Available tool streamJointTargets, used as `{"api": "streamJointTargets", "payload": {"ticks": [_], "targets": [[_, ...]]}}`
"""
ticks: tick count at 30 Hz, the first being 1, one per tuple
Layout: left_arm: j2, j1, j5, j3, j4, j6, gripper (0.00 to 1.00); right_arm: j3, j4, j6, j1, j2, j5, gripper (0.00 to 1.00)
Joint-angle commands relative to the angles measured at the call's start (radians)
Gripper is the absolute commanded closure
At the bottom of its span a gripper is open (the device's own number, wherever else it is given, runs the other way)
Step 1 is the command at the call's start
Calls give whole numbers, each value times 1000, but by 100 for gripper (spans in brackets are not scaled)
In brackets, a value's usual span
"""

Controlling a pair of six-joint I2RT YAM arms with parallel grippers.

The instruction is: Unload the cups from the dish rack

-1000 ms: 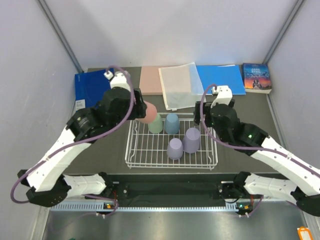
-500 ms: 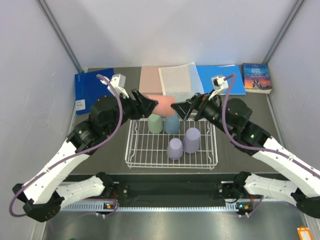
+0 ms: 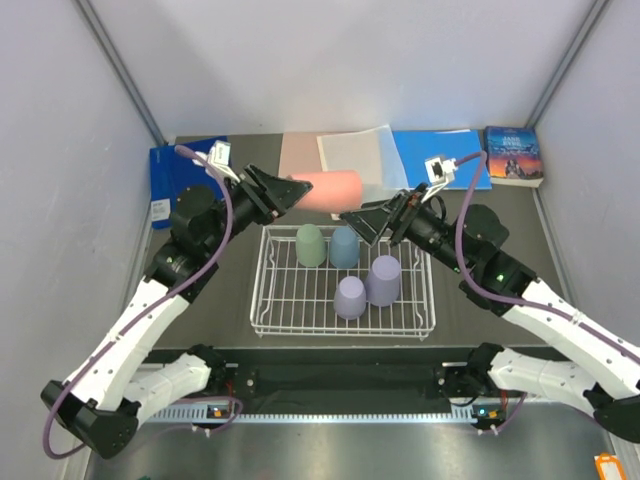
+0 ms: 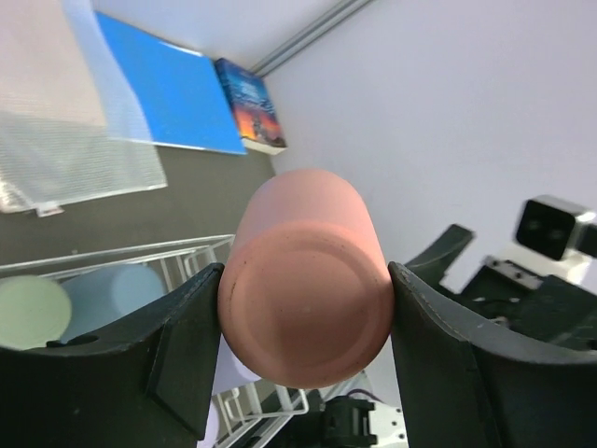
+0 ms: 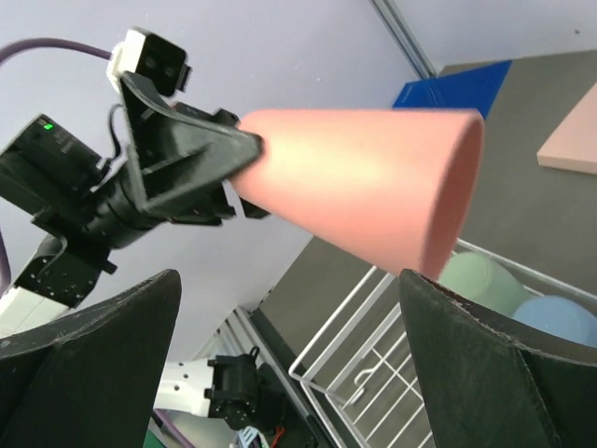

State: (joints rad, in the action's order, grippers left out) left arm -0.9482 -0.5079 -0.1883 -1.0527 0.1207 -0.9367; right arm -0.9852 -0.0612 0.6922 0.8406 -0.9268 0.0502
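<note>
The right gripper moves toward the salmon pink cup's opening next, fingers astride the cup's near rim [image 3: 358,198] [image 5: 439,207], since the left gripper covers only the cup's base.
My left gripper [image 3: 292,192] is shut on the base of the salmon pink cup [image 3: 328,189], holding it on its side in the air above the rack's far edge, mouth pointing right. In the left wrist view both fingers press the pink cup [image 4: 303,280]. My right gripper [image 3: 360,222] stands open just right of and below the cup's mouth, not touching it; in its own view the pink cup [image 5: 364,187] hangs above the wide gap of the right gripper [image 5: 289,280]. In the white wire dish rack [image 3: 258,290] stand a pale green cup [image 3: 311,245], a light blue cup [image 3: 344,246] and two lavender cups [image 3: 385,280] [image 3: 350,297], all upside down.
Flat on the table behind the rack lie a blue folder [image 3: 180,175], a tan board [image 3: 300,160], a translucent sheet [image 3: 355,170] and another blue folder [image 3: 445,155]. A book [image 3: 513,153] lies at the back right. Grey walls close in left, right and behind.
The left gripper has lifted the pink cup off the rack and tipped it sideways, mouth to the right. The right gripper has swung up from the rack's right edge toward the cup's mouth, still open.
</note>
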Motion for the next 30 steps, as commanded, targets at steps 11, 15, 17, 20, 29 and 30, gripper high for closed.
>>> {"api": "streamJointTargets", "payload": {"ticks": [11,15,17,20,29,30], "targets": [[25,25,-215,80,-299,-158,100,56,-54,-3,-71,46,30,0],[19,25,-240,89,-325,-174,100,16,-65,-31,-77,3,51,1],[8,23,-258,83,-331,-175,100,-10,-74,-39,-83,-35,92,5],[-9,23,-287,82,-358,-189,100,-24,-104,-34,-84,-75,137,21],[-27,28,-196,19,-144,-67,56,-76,-54,-49,-86,-110,99,100],[-29,28,-125,4,-34,-48,38,-90,-8,-60,-87,-112,82,100]]}}
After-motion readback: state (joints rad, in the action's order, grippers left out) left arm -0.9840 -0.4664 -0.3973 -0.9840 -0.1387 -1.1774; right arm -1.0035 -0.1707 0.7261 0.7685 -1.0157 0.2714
